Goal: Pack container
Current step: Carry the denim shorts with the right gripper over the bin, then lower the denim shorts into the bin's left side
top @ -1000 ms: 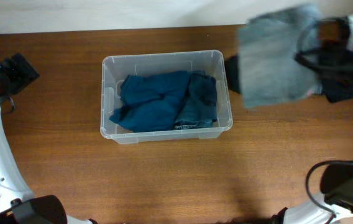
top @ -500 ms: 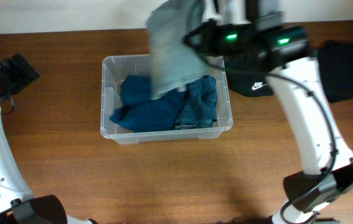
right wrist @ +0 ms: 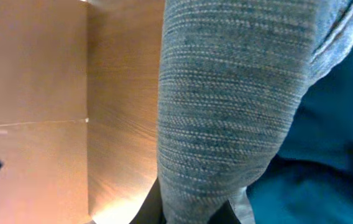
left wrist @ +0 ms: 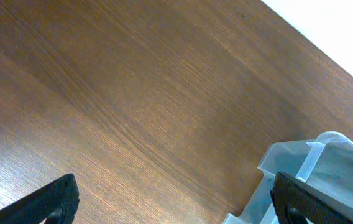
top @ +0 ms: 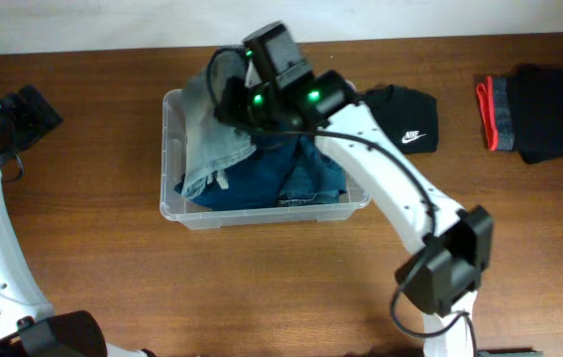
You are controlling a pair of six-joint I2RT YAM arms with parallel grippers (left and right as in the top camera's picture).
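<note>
The grey garment's frayed end already hangs inside the container (top: 177, 213), so the right gripper needs to go down toward the container's end (top: 198, 144) opposite the folded black clothing with the white logo and let go of the garment.
The clear plastic container (top: 177, 213) stands mid-table and holds dark blue clothes (top: 281, 174). My right gripper (top: 230, 107) is over the container's back left part, shut on a pair of grey-blue denim shorts (top: 212, 144) that hangs down into the left side of the container. In the right wrist view the grey-blue denim shorts fill the frame between my fingers (right wrist: 195, 211), with blue cloth (right wrist: 325, 155) to the right. My left gripper (left wrist: 173, 202) is open and empty above bare table at the far left; a corner of the container (left wrist: 288, 162) shows in its view.
Folded black clothing with a white logo (top: 405, 119) lies right of the container. A black folded garment with a red and grey band (top: 529, 99) lies at the far right. The table's back edge runs along the top.
My right arm has swung left from the far right with the grey-blue denim shorts, and now holds them over the container's left side, hanging lower into it. The left arm has not moved.
</note>
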